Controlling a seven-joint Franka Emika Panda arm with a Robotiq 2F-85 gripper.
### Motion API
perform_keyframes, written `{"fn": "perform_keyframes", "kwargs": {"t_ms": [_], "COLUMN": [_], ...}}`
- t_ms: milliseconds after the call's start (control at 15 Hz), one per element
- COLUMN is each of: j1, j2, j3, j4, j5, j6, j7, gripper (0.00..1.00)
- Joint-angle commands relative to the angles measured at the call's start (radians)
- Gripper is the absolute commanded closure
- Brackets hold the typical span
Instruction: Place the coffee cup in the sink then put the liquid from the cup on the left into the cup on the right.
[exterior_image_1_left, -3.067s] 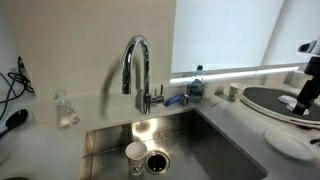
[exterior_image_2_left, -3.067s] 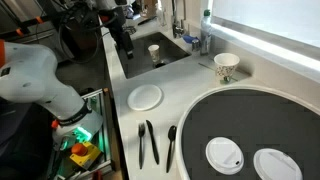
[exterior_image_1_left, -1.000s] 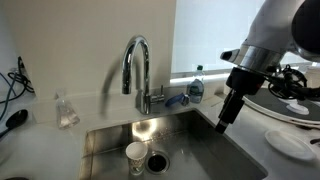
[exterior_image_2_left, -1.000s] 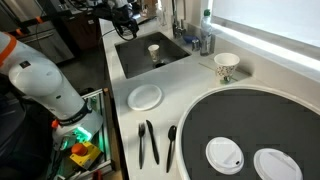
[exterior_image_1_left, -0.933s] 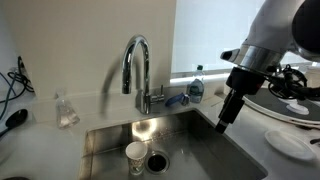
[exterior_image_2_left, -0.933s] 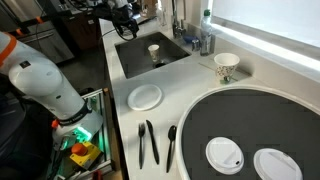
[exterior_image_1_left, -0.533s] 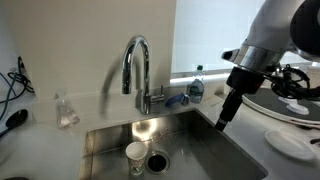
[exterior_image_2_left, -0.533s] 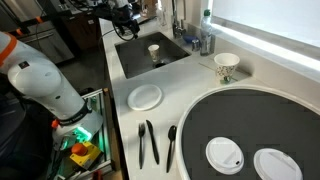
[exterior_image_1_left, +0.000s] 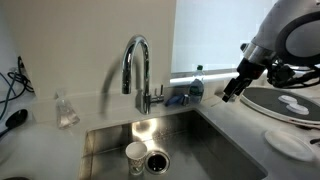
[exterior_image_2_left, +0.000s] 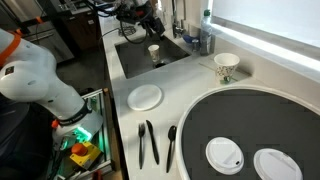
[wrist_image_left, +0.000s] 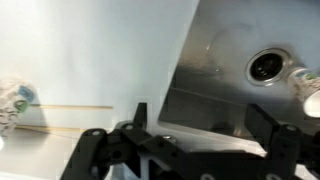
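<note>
The patterned cup stands with its opening up below the robot's gripper, to the gripper's left in the wrist view, so the gripper will next move that way and down onto its sink-side rim (exterior_image_2_left: 217, 58).
A white paper coffee cup (exterior_image_1_left: 135, 155) stands upright in the steel sink (exterior_image_1_left: 215, 150), right beside the round drain (exterior_image_1_left: 158, 162). It also shows in the basin in an exterior view (exterior_image_2_left: 154, 52) and at the right edge of the wrist view (wrist_image_left: 312, 90). A patterned cup (exterior_image_2_left: 226, 67) stands on the counter past the sink, and sits at the left edge in the wrist view (wrist_image_left: 12, 105). My gripper (exterior_image_1_left: 230, 95) hangs open and empty above the sink's counter-side rim, well away from the coffee cup. In the wrist view its fingers (wrist_image_left: 262, 120) frame the basin wall.
The arched chrome tap (exterior_image_1_left: 137, 65) rises behind the basin, with a dish soap bottle (exterior_image_1_left: 196, 82) beside it. A clear small container (exterior_image_1_left: 66, 110) stands on the counter. A white plate (exterior_image_2_left: 145, 96), black cutlery (exterior_image_2_left: 150, 142) and a round dark disc with two white lids (exterior_image_2_left: 238, 152) lie on the counter.
My gripper has swung back towards the wall and the patterned cup on the counter. The coffee cup has stayed put by the drain.
</note>
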Motion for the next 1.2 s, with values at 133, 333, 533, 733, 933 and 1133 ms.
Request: {"fn": "perform_keyframes", "kwargs": {"t_ms": [133,333,533,733,933,1133], "j1": [-0.227,-0.314,-0.349,-0.351,-0.340,-0.335], "j2": [0.127,0.197,0.294,0.378,0.445,0.496], "j3": [0.008,0.020,0.018,0.025,0.016,0.006], "j4": [0.044,0.095,0.189,0.272,0.331,0.374], "j5": [-0.236,-0.369,-0.507,-0.568,-0.610,-0.634], "j6": [0.158,0.216,0.247,0.235,0.221,0.220], "j7": [0.248,0.390,0.504,0.562,0.599,0.620], "gripper": [0.00,0.00,0.00,0.00,0.00,0.00]}}
